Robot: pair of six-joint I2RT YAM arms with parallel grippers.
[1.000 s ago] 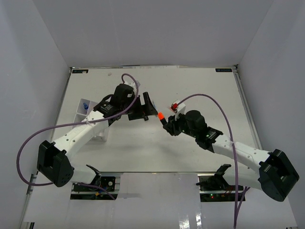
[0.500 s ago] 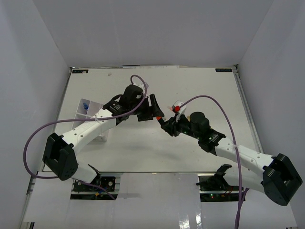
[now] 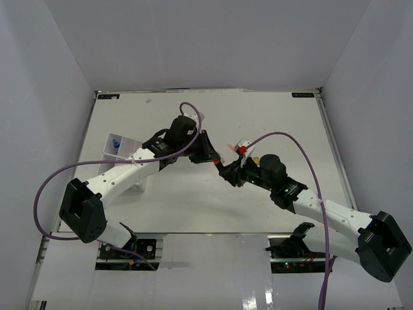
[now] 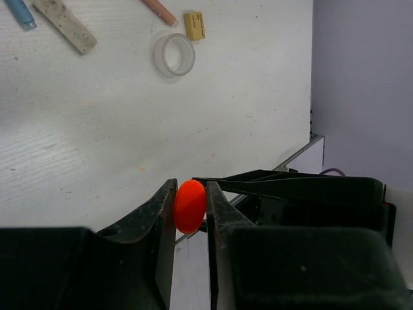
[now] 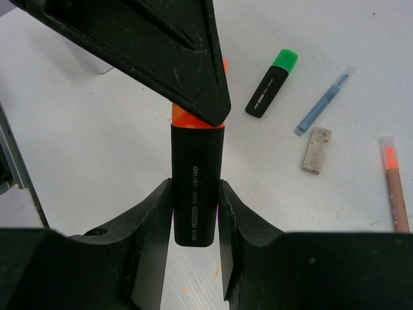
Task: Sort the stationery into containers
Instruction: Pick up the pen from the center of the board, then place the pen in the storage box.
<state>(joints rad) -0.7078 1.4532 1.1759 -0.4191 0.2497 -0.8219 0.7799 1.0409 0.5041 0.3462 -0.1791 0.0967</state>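
My left gripper swings to its left in the top view, lowers and releases next, since the container section (image 3: 130,147) beside the blue-capped item lies below it that way.
A black highlighter (image 5: 197,187) with an orange cap (image 4: 190,205) hangs above the table between both arms. My right gripper (image 5: 195,213) is shut on its black barrel. My left gripper (image 4: 190,208) is shut on the orange cap, and its dark finger (image 5: 161,51) covers most of the cap in the right wrist view. In the top view the two grippers meet at mid-table, left (image 3: 211,157) and right (image 3: 227,172). The white compartment tray (image 3: 131,143) stands at the left, partly under the left arm, with a blue-capped item (image 3: 115,145) inside.
On the table lie a green-capped highlighter (image 5: 271,84), a blue pen (image 5: 324,101), a grey block (image 5: 317,150) and a pink pen (image 5: 393,187). The left wrist view adds a clear tape roll (image 4: 173,54) and a tan block (image 4: 195,24).
My left gripper has swung right to the right gripper and closed from wide open onto the orange cap. The right gripper kept its hold and shifted slightly right.
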